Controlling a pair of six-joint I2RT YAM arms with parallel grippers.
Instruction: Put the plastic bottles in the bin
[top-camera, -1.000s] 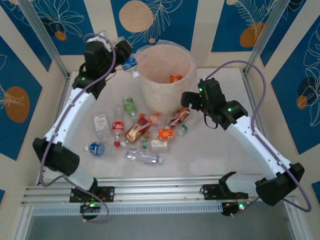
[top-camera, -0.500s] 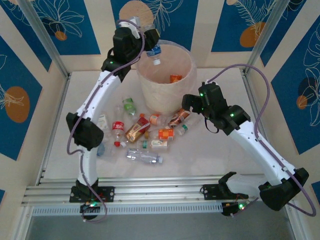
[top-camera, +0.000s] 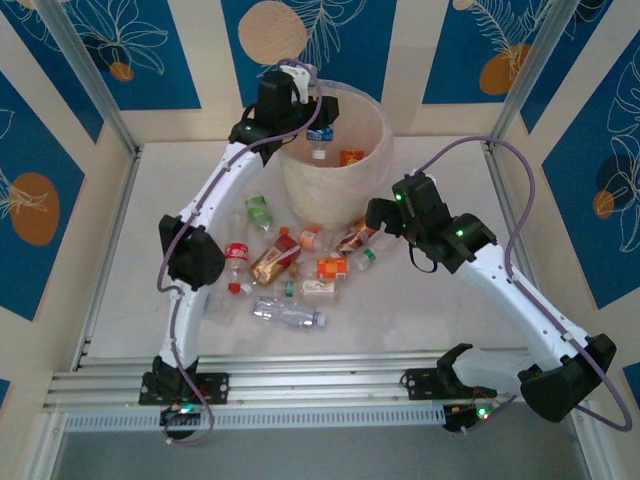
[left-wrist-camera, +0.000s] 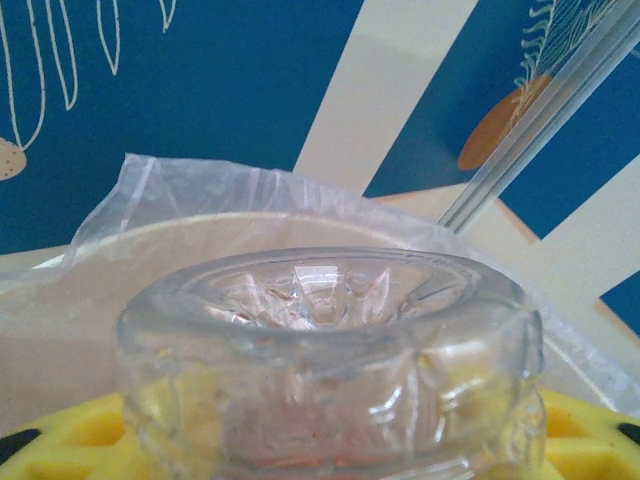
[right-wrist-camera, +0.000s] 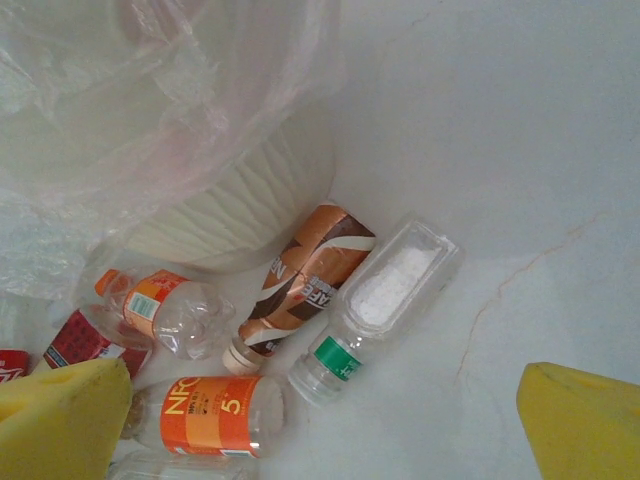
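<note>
The clear plastic bottle hangs near the bin's rim, so my left gripper should next lower it toward the orange-labelled bottle (top-camera: 351, 157) below inside and release.
My left gripper (top-camera: 312, 115) is shut on a clear plastic bottle (top-camera: 320, 134) with a blue label, held cap-down over the left rim of the bin (top-camera: 372, 172). In the left wrist view the bottle's ribbed base (left-wrist-camera: 330, 340) sits between the yellow pads (left-wrist-camera: 70, 440), with the bin's liner (left-wrist-camera: 190, 200) behind it. An orange-labelled bottle (top-camera: 351, 157) lies inside the bin. My right gripper (top-camera: 374, 216) hangs open above a bronze bottle (right-wrist-camera: 310, 272) and a green-banded bottle (right-wrist-camera: 388, 295) at the bin's foot. Its yellow fingertips (right-wrist-camera: 60, 415) are wide apart.
Several more bottles lie scattered in front of the bin: a green-capped one (top-camera: 258, 210), a red-labelled one (top-camera: 236, 253), an orange NFC one (right-wrist-camera: 205, 415) and a clear one (top-camera: 288, 313). The bin's wall (right-wrist-camera: 235, 200) stands close on the right gripper's left. Metal frame posts (top-camera: 95, 85) flank the table.
The left arm has swung right, carrying the blue-labelled bottle from left of the bin to over its opening. The right gripper shifted only slightly.
</note>
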